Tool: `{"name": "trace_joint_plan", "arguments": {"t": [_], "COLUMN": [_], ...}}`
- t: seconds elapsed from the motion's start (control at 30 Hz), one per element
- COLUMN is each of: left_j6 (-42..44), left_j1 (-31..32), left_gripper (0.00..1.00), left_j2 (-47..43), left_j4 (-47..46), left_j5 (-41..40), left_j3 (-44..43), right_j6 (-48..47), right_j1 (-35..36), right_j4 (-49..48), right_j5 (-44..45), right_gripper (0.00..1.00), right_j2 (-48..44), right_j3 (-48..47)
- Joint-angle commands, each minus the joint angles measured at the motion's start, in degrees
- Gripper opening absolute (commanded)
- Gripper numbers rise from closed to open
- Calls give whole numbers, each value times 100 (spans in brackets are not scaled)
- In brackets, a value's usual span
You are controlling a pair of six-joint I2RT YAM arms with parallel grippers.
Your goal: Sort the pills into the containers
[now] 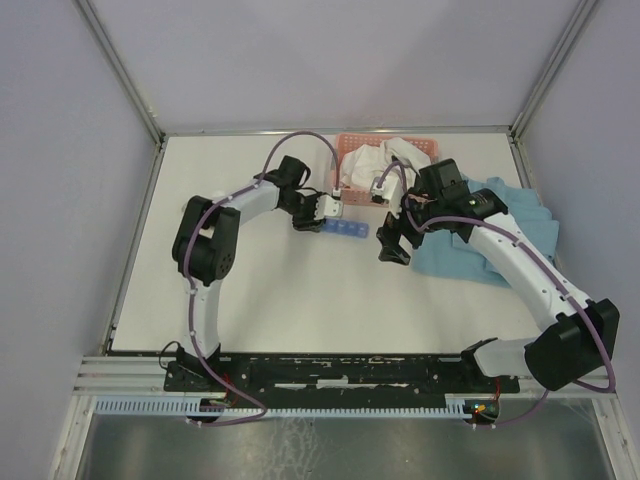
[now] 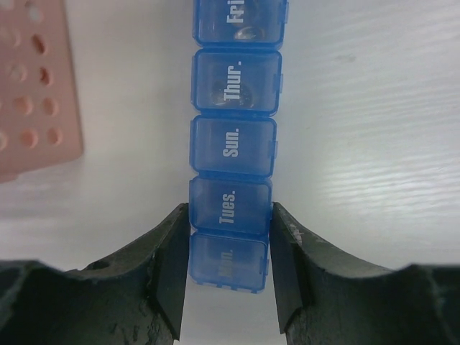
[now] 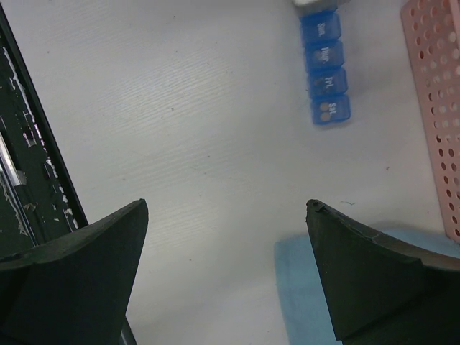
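Note:
I should move my left gripper back and to the right in the top view next and let go of the organiser [image 1: 347, 229] on bare table, because that part of the table is clear.
The blue translucent pill organiser [image 1: 347, 229] is held above the white table in front of the pink basket. In the left wrist view the organiser [image 2: 233, 147] runs away from me, with lids marked Mon., Tues., Sun., Thur. and Fri. My left gripper [image 2: 228, 215] [image 1: 322, 212] is shut on its near end, the black fingers [image 2: 167, 266] pressing both sides of the Tues. compartment. Round pills [image 2: 241, 92] show through the Thur. lid. My right gripper [image 1: 393, 245] [image 3: 226, 205] is open and empty, hovering over bare table near the organiser's far end [image 3: 327, 72].
A pink slotted basket [image 1: 385, 165] [image 2: 32, 86] [image 3: 435, 108] with white cloth stands behind the organiser. A light blue cloth [image 1: 500, 235] [image 3: 302, 287] lies on the right under the right arm. The black mounting rail [image 3: 29, 180] runs along the near table edge.

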State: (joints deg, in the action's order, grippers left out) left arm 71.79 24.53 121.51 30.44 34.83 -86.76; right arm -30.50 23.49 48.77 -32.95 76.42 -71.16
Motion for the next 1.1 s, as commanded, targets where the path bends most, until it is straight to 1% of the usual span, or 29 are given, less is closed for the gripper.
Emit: {"name": "trace_joint_plan", "arguments": {"t": [0.0,0.07,0.2,0.33,0.53,0.7,0.77,0.87,1.0,1.07], "left_j6": [-515,-793,-1344,-1740,-2308,-2776,-2966,-3282,-3672,-3936], "left_j1": [462,684,1018,1307,1744,2019,2071,2176,2206,2213], "left_gripper": [41,41,42,43,43,46,52,69,81,84], "left_j2": [-665,-842,-1304,-1595,-1660,-1691,-1745,-1875,-2243,-2515], "left_j4": [-707,-906,-1651,-1879,-2144,-2400,-2548,-2908,-3722,-4196], "left_j5": [10,-64,-100,-318,-483,-604,-579,-628,-564,-565], "left_j3": [831,1091,1823,2213,2305,2347,2396,2555,3080,3363], "right_j6": [-51,-38,-33,-36,-42,-116,-169,-237,-324,-416], "right_j1": [-142,-215,-400,-536,-681,-874,-963,-1089,-1197,-1211], "right_j4": [-138,-164,-175,-175,-171,-95,-51,5,48,97], "right_j5": [-141,-151,-251,-282,-347,-507,-615,-735,-917,-1013], "right_gripper": [100,100,100,100,100,100,100,100,100,100], "right_j2": [-260,-289,-290,-290,-329,-364,-365,-365,-352,-328], "right_j3": [-101,-80,-51,-56,-47,-43,-45,-46,-22,-17]}}
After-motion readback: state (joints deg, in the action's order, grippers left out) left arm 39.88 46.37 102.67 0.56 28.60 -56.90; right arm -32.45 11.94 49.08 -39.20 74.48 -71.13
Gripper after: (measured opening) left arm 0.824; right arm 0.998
